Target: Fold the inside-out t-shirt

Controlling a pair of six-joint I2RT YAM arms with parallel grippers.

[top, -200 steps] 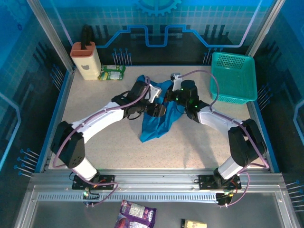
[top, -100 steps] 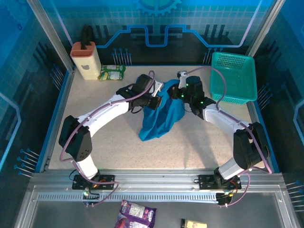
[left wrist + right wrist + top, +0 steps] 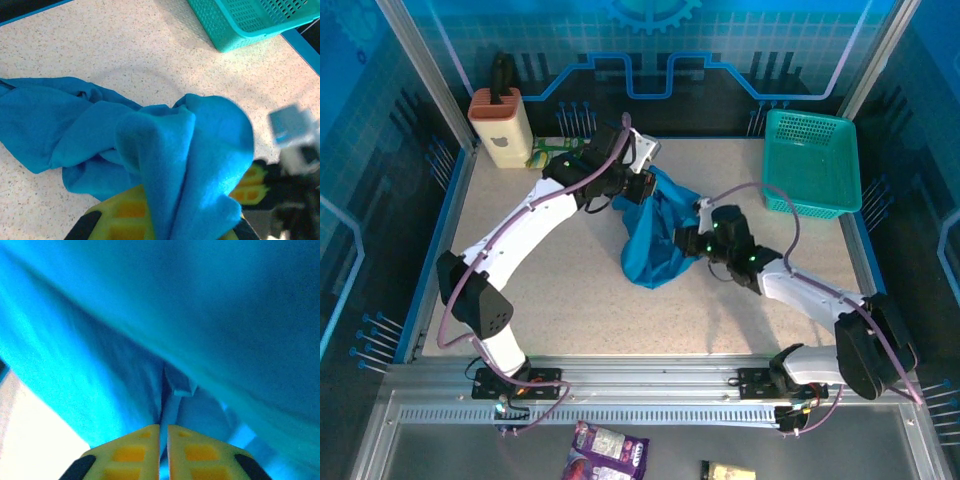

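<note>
My left gripper holds the shirt's top end (image 3: 656, 184), so my right gripper should carry the shirt's thin fold across the shirt and outward toward that end and release it.
The inside-out t-shirt (image 3: 658, 235), plain blue cloth, hangs bunched in the middle of the table, its lower part resting on the surface. My left gripper (image 3: 638, 182) is shut on the shirt's top end at the back. In the left wrist view the cloth (image 3: 195, 150) drapes over the yellow fingers (image 3: 120, 212) and hides the left gripper's (image 3: 175, 215) tips. My right gripper (image 3: 686, 240) is at the shirt's right side. Its yellow fingers (image 3: 132, 450) are shut on a thin fold of the t-shirt (image 3: 200, 315) at the right gripper's (image 3: 163, 427) tips.
A teal mesh basket (image 3: 810, 165) stands at the back right, and its corner (image 3: 250, 20) lies beyond the shirt. A beige container (image 3: 500, 125) and a green packet (image 3: 555, 152) sit at the back left. Bare tabletop (image 3: 560, 290) lies in front.
My left gripper has risen and drawn toward the back left with the shirt's top. The right gripper has swung toward the front, down the shirt's right side. The cloth now hangs longer between them.
</note>
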